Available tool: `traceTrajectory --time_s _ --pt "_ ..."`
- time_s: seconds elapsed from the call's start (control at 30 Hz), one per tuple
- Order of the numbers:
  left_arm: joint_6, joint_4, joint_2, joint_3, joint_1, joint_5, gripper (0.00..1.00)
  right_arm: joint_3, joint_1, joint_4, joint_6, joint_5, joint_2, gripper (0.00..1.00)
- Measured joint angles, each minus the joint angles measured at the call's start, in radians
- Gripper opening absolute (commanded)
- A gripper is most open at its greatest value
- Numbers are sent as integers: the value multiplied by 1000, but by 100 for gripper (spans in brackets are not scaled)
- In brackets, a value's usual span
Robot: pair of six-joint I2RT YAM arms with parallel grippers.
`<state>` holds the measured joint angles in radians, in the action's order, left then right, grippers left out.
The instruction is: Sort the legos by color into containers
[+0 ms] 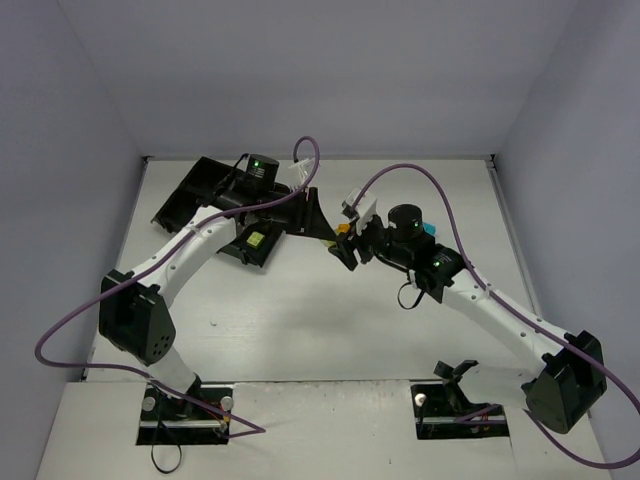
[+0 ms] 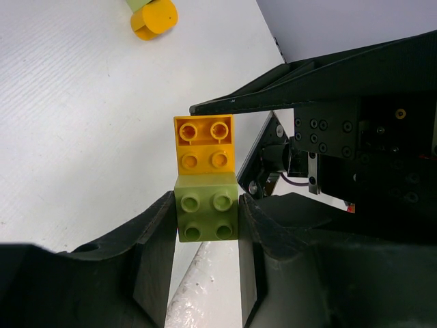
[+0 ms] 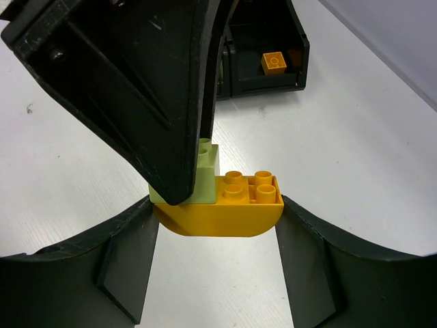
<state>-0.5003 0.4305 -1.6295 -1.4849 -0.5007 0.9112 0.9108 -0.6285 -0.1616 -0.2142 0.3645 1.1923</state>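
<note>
The container holding yellow-green (image 1: 248,243) is below and to the left of my left gripper in the top view. Next I need to move my left gripper over it and go down to let go.
Two joined legos hang above the table between my grippers: a yellow-green brick (image 2: 207,215) stuck on a longer orange brick (image 2: 203,145) with a rounded underside (image 3: 218,219). My left gripper (image 2: 207,222) is shut on the yellow-green brick (image 3: 208,171), one finger against each side. My right gripper (image 3: 218,212) is shut on the orange brick, its fingers pressed to both ends. In the top view both grippers, left (image 1: 322,222) and right (image 1: 348,245), meet mid-table. The black tray of containers (image 1: 195,185) lies at the back left, holding a yellow-green brick (image 1: 256,240) and an orange brick (image 3: 273,61).
A loose orange and yellow-green piece (image 2: 153,17) lies on the white table beyond the left gripper. A teal brick (image 1: 428,229) shows just behind the right wrist. Purple cables loop over both arms. Lilac walls enclose the table.
</note>
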Motion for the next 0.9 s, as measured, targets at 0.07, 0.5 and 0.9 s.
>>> traceTrajectory --time_s 0.07,0.5,0.9 --pt "0 0 0 0 0 0 2 0 0 0 -1 0 0 10" --pt "49 85 -46 -35 21 27 2 -67 -2 -59 4 -6 0 0" --pt "78 111 -46 -71 146 1 7 -118 8 1 8 -67 5 0"
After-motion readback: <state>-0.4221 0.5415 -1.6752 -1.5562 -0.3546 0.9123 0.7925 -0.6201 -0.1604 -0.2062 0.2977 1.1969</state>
